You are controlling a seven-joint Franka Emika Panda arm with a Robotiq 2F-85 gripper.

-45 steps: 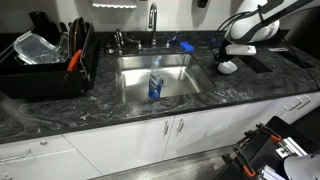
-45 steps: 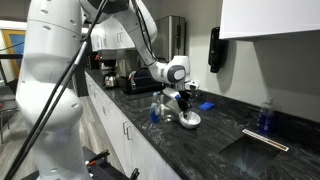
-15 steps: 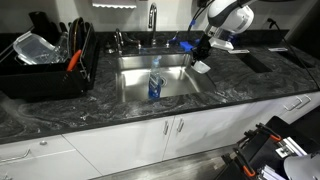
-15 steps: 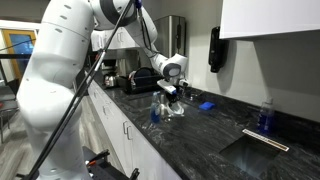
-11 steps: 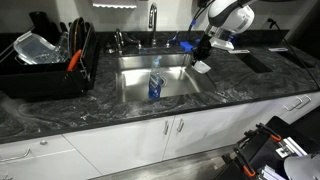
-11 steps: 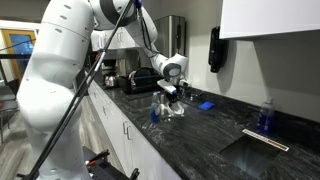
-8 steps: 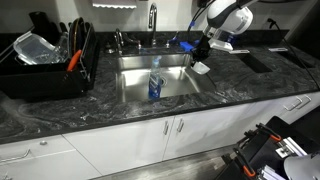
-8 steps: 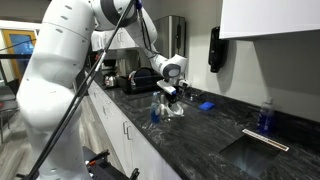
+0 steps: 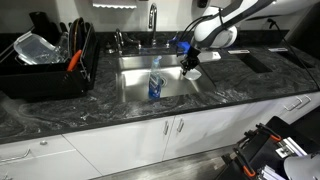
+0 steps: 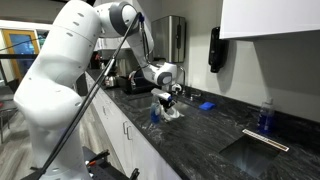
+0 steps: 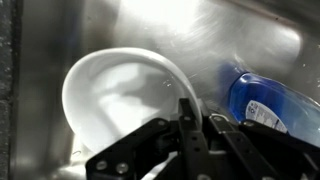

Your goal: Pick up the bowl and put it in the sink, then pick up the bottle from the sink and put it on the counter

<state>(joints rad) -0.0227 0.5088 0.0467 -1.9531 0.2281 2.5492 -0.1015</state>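
Note:
The small white bowl still hangs tilted above, so my gripper next lowers to the steel sink's bottom beside the bottle (image 9: 180, 87) and releases the bowl's rim.
My gripper (image 9: 188, 63) is shut on the rim of the small white bowl (image 9: 193, 73) and holds it tilted over the right part of the steel sink (image 9: 135, 92). In the wrist view the jaws (image 11: 198, 112) pinch the bowl's rim (image 11: 115, 95), with the sink floor (image 11: 230, 35) behind it. The clear bottle of blue soap with a white label (image 9: 156, 86) stands in the sink, just left of the bowl; its label shows in the wrist view (image 11: 272, 100). In an exterior view the gripper (image 10: 168, 99) holds the bowl (image 10: 173, 113) beside the bottle (image 10: 155, 112). The black veined counter (image 9: 240, 92) surrounds the sink.
A chrome faucet (image 9: 153, 20) stands behind the sink, with a small flat blue object (image 9: 186, 45) to its right. A black dish rack (image 9: 45, 70) holding a clear container (image 9: 35, 47) is at the left. A dark rectangular opening is cut into the counter at the right. A blue bottle (image 10: 265, 117) stands further along.
My gripper has carried the bowl from the counter at the sink's right edge leftward and down over the sink, close to the bottle. The bottle has not moved.

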